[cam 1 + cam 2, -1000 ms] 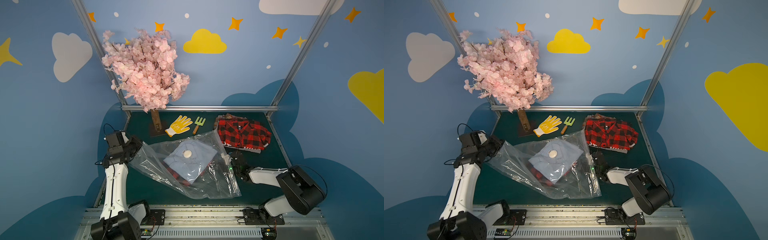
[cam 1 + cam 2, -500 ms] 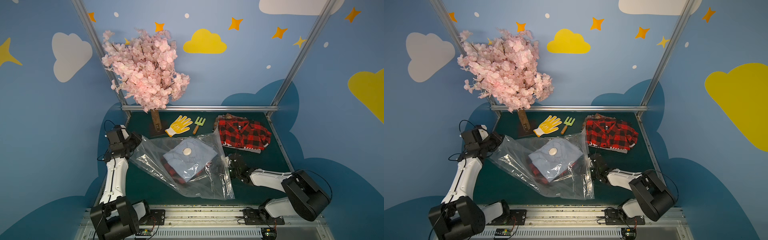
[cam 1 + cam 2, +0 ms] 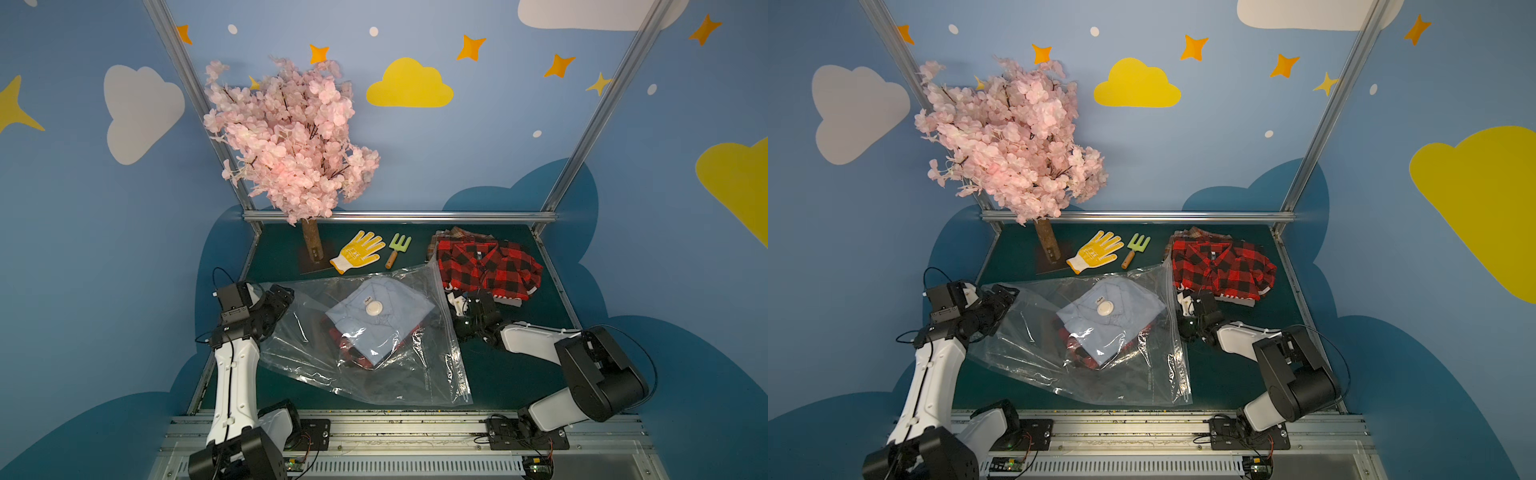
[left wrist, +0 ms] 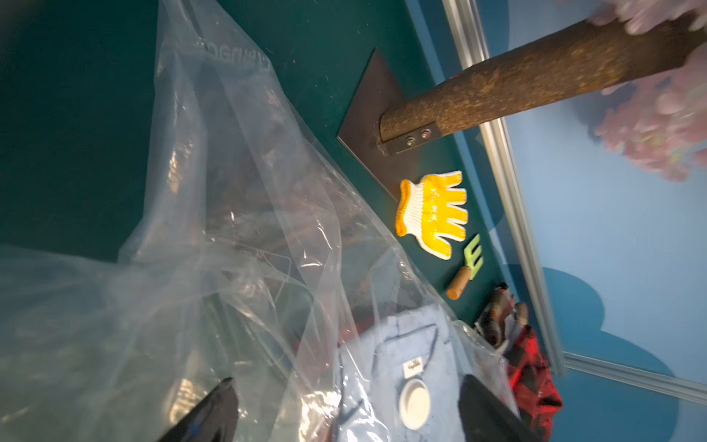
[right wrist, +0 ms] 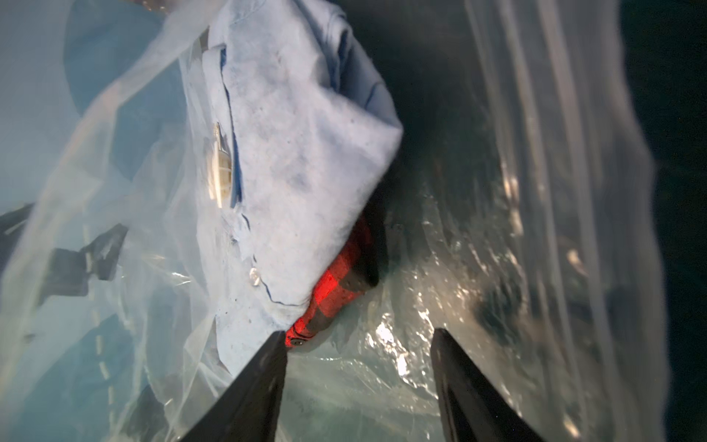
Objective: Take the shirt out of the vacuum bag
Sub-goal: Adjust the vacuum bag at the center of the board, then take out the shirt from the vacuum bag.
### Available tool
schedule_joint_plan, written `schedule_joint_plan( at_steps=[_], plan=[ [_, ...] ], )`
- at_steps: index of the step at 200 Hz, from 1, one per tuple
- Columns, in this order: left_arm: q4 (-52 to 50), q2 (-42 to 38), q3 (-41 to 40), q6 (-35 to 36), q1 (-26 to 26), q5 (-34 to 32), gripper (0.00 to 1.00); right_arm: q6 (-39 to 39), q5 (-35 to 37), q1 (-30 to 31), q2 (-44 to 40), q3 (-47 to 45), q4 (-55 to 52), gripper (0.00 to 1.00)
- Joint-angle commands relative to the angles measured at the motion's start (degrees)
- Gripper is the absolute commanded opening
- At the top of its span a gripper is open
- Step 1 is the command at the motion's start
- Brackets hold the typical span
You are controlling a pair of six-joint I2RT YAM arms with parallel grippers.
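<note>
I need to slide my right gripper further in through the bag's opening next and close it on the blue shirt's jutting corner (image 3: 429, 305) (image 5: 390, 134), since that corner points toward the bag's opening.
The clear vacuum bag (image 3: 316, 353) lies crumpled on the green table, its white valve disc (image 3: 375, 308) facing up and its zip strip (image 3: 451, 345) on the right. Inside it a folded light-blue shirt (image 3: 386, 328) rests on a red plaid one (image 3: 352, 357). My left gripper (image 3: 283, 297) stands open at the bag's left corner; in the left wrist view its fingers (image 4: 223, 402) are wide apart with loose plastic (image 4: 214, 237) in front. My right gripper (image 3: 454, 308) is open at the bag's mouth, its tips (image 5: 359, 344) just short of the blue shirt (image 5: 306, 153) and the plaid cloth (image 5: 336, 291).
A folded red plaid shirt (image 3: 486, 266) lies outside the bag at the back right, close behind my right gripper. A yellow glove (image 3: 358, 252), a small green rake (image 3: 399, 247) and the pink blossom tree's trunk (image 3: 310, 245) stand along the back. A metal rail (image 3: 399, 216) bounds the table.
My left gripper, which was shut on the bag's left corner, now stands open, and that corner has sagged. The right gripper has shifted slightly toward the back at the bag's mouth.
</note>
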Motion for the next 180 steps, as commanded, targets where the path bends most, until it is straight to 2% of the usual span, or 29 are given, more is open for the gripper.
schedule_joint_plan(
  at_steps=[1, 36, 66, 88, 105, 157, 180],
  plan=[
    [-5.04, -5.24, 4.23, -3.72, -0.05, 2.73, 1.0, -1.15, -2.53, -0.52, 2.0, 1.45, 2.04, 0.62],
    [-7.2, -8.28, 5.8, -7.3, -2.29, 7.52, 1.0, 0.8, -4.03, -1.16, 5.8, 2.28, 6.91, 0.62],
    [-7.3, -7.62, 3.39, -7.33, -6.96, 7.81, 1.0, 2.78, -4.24, -1.02, 8.04, 2.71, 10.89, 0.62],
    [-6.93, -5.59, -0.13, -7.52, -11.63, 5.1, 1.0, 3.65, -4.42, -1.02, 8.4, 2.52, 14.09, 0.62],
    [-6.04, -3.42, -2.54, -7.61, -13.38, 3.08, 1.0, 3.39, -4.22, -1.04, 8.34, 3.55, 13.41, 0.62],
    [-4.66, 4.13, -5.83, -7.2, -13.46, -5.04, 1.0, 2.6, -3.35, -1.0, 10.98, 7.22, 10.92, 0.61],
    [-3.04, 7.27, -6.52, -7.7, -12.98, -9.65, 1.0, 3.34, -2.96, -1.0, 12.13, 7.41, 12.05, 0.56]
  ],
)
